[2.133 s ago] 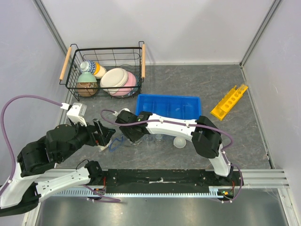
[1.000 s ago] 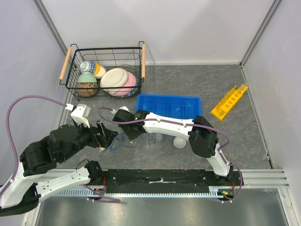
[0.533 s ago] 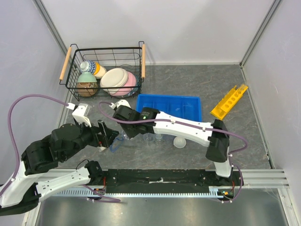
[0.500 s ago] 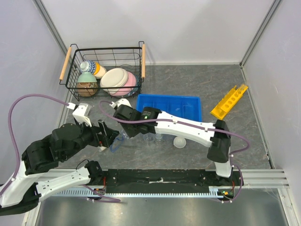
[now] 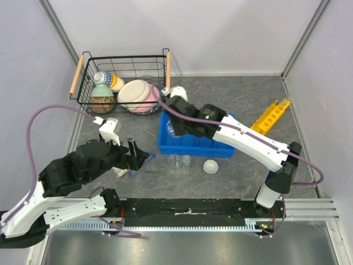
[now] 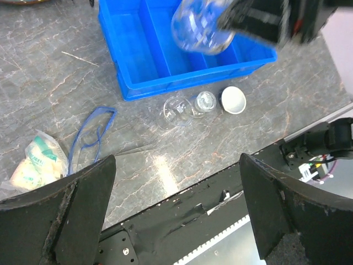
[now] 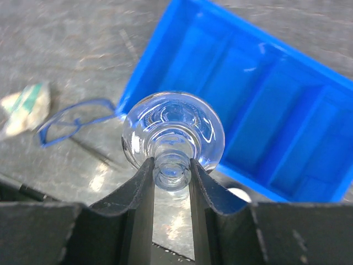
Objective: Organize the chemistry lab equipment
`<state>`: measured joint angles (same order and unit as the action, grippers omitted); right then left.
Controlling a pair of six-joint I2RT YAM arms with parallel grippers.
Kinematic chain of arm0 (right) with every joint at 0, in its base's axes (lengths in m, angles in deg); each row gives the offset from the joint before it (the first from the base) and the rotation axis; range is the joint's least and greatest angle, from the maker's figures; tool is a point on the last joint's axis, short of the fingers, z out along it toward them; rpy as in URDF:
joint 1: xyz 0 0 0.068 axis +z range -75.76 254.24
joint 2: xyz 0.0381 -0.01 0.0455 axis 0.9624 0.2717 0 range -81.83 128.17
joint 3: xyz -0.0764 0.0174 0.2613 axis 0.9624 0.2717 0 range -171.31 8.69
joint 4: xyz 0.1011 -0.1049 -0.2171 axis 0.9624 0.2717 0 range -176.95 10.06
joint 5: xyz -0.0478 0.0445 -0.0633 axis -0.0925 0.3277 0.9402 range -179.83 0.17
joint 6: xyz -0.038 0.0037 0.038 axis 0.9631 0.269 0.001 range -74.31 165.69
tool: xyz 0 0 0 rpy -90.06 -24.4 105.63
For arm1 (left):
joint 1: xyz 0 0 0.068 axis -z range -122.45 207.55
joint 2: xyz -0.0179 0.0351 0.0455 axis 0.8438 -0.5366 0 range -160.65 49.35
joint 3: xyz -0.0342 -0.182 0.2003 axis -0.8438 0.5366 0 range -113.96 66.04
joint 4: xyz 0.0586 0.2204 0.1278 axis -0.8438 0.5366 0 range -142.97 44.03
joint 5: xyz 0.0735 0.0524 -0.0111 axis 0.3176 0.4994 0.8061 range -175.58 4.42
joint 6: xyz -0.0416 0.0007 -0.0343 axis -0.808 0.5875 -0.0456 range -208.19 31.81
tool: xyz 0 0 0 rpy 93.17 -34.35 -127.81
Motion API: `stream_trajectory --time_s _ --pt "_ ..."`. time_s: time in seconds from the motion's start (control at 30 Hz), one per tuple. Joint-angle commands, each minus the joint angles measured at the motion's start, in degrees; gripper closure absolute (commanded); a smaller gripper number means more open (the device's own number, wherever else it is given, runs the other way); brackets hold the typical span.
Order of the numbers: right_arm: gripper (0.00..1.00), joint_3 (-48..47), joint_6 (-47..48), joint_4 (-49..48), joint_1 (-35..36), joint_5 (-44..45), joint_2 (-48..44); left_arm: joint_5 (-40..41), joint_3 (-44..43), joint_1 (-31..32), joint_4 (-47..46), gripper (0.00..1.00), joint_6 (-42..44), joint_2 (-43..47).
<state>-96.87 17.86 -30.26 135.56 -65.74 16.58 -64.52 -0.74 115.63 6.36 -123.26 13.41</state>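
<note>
I will next take my right gripper along the tray (image 5: 196,146) toward the yellow rack, then down to release the flask in the tray's empty end section there.
My right gripper (image 7: 172,172) is shut on the neck of a round clear glass flask (image 7: 174,130), which hangs in the air over the left end of the blue divided tray (image 7: 265,94). From above, the flask (image 5: 171,128) sits over the tray's (image 5: 196,146) left compartment. Two small glass vessels (image 5: 175,161) (image 5: 187,160) and a white domed dish (image 5: 210,165) stand on the table just in front of the tray. The yellow rack (image 5: 268,118) lies at the far right. My left gripper (image 6: 177,182) stands open and empty, high above the table's near edge.
A wire basket (image 5: 124,59) with ceramic bowls stands at the back left. Blue safety glasses (image 6: 91,141), a thin rod (image 6: 135,148) and a small packet (image 6: 36,163) lie on the table left of the glass vessels. Grey walls close both sides.
My right arm has lifted the flask from the table near the safety glasses and carried it back and right to the tray's left end. My left arm shifted slightly right.
</note>
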Motion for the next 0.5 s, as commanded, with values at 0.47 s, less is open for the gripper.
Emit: stream_trajectory --time_s 0.47 --pt "0.91 8.61 0.76 -0.44 -28.61 -2.82 -7.71 -9.11 8.95 -0.08 -18.54 0.01 5.10 -15.98"
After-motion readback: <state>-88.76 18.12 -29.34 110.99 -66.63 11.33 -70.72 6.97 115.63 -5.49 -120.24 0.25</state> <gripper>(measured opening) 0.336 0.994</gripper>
